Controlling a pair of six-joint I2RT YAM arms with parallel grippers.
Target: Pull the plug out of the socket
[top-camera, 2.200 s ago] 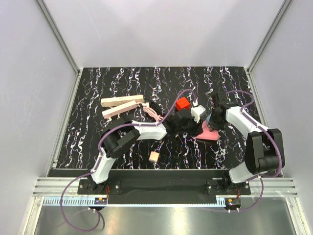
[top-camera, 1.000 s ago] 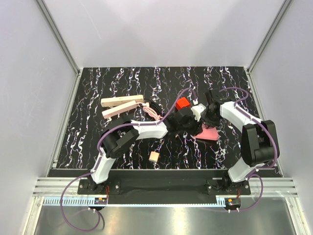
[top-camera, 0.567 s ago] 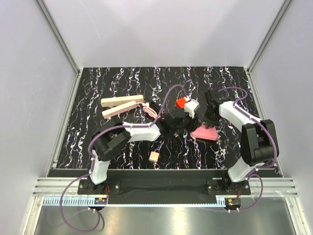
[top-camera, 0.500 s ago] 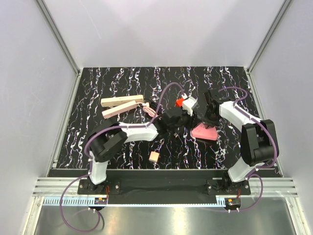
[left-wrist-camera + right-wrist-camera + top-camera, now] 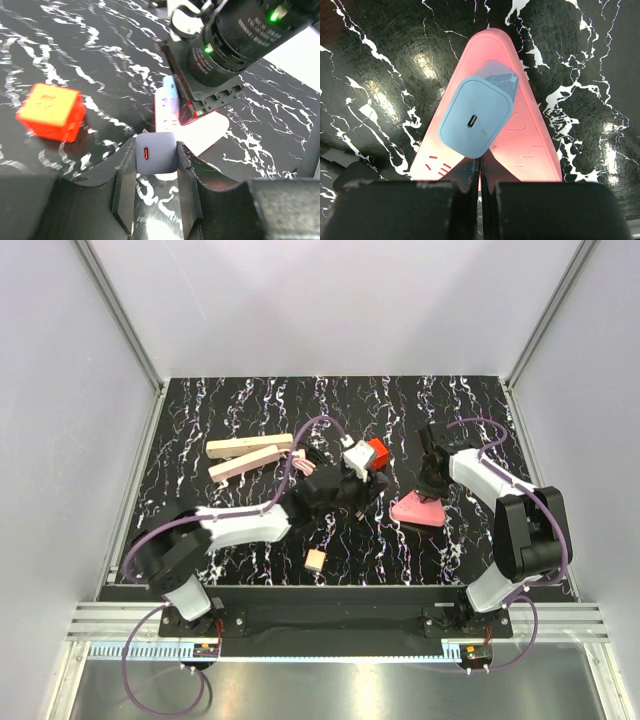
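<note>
The left gripper moves back and down next and releases the grey-blue plug beside the tan cube, since bare tabletop lies below it, nearer my base.
My left gripper [image 5: 156,150] is shut on a grey-blue toy block with a red slot, held clear of the table. In the top view, the left gripper [image 5: 357,462] hangs beside a red cube [image 5: 376,451]. The socket [image 5: 250,447], a long cream-beige bar, lies at the back left, far from both grippers. My right gripper [image 5: 480,167] is shut, its tips pressed on a pink triangular block [image 5: 530,140] just below a light-blue block standing on it.
A second cream bar [image 5: 243,464] lies against the socket. A pink cable coil [image 5: 310,468] sits near the left arm, and a small tan cube [image 5: 315,560] is near the front. The red cube [image 5: 50,111] lies behind my held grey-blue toy block. Aluminium rails edge the mat.
My left arm has drawn back to the left, away from the pink triangular block, with the grey-blue toy block in its jaws. The right gripper has stayed pressed on the pink triangular block.
</note>
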